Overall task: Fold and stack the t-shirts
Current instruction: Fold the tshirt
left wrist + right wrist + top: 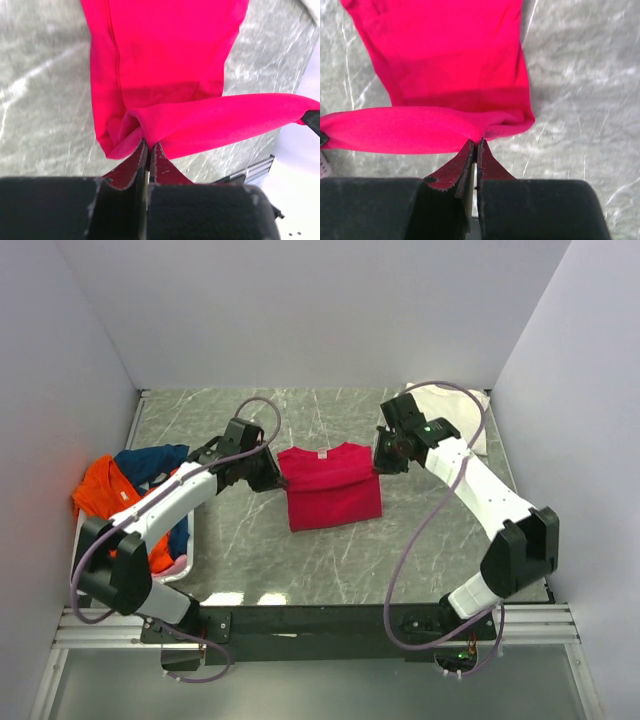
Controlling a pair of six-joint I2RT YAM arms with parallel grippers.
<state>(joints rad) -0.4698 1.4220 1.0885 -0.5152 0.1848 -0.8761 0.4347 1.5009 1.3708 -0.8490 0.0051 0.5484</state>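
Note:
Next, my right gripper moves outward and releases its corner near the shirt's far edge (360,448), which lies farther outward. The lifted edge still falls short.
The crimson-pink t-shirt (330,485) lies partly folded on the marble table, its white neck label at the far edge. My left gripper (272,473) is shut on the shirt's left corner (145,135). My right gripper (382,460) is shut on its right corner (480,134). The lifted edge stretches between the two grippers over the rest of the shirt. A cream-white t-shirt (455,415) lies at the far right. Orange (105,490) and navy (150,465) t-shirts hang out of the basket at the left.
The white slatted basket (190,550) stands at the left edge of the table. White walls close in the far and side edges. A metal rail runs along the near edge.

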